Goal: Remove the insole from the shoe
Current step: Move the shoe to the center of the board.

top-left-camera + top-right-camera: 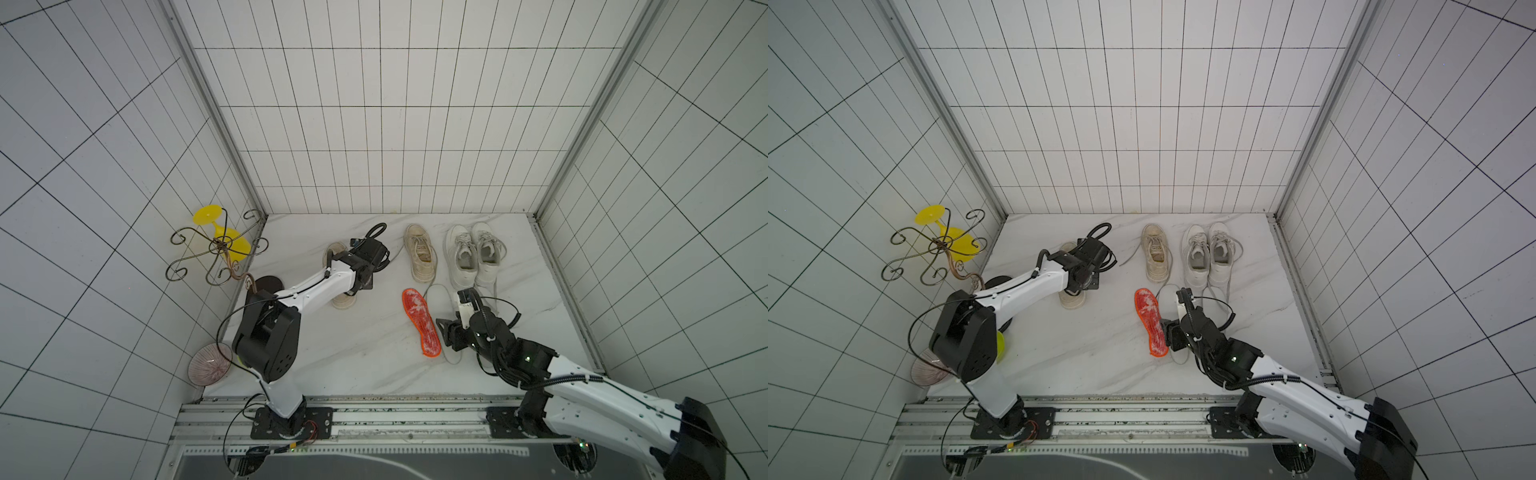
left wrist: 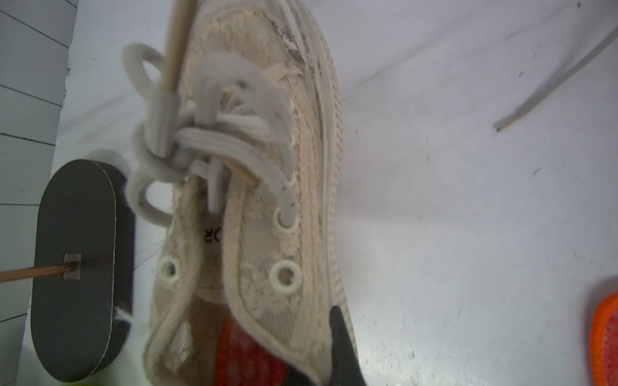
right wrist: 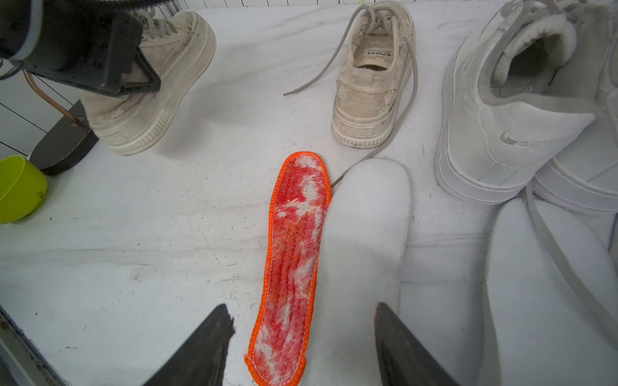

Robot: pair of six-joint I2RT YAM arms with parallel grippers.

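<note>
My left gripper should next go back and across to the bare tabletop (image 1: 376, 324) beside the orange-edged insole, set the shoe down and release its side.
A beige canvas shoe (image 2: 267, 167) is held in the air over the left of the table (image 1: 345, 301), mostly hidden under my left wrist in both top views. A red insole (image 2: 244, 354) lies inside its opening. My left gripper (image 2: 316, 344) is shut on the shoe's side wall near the heel, with one finger (image 2: 341, 334) outside and the other inside against the insole. In the right wrist view that shoe (image 3: 150, 100) sits tilted. My right gripper (image 3: 302, 310) hangs open and empty over an orange-edged insole (image 3: 294, 260) lying flat on the table (image 1: 420, 322).
A white insole (image 3: 364, 234) lies beside the orange one, another (image 3: 528, 284) further right. A second beige shoe (image 1: 420, 253) and a white sneaker pair (image 1: 473, 253) stand at the back. A wire rack (image 1: 216, 249), its dark base (image 2: 73, 267), a green cup (image 3: 18, 187) and a bowl (image 1: 210, 365) crowd the left.
</note>
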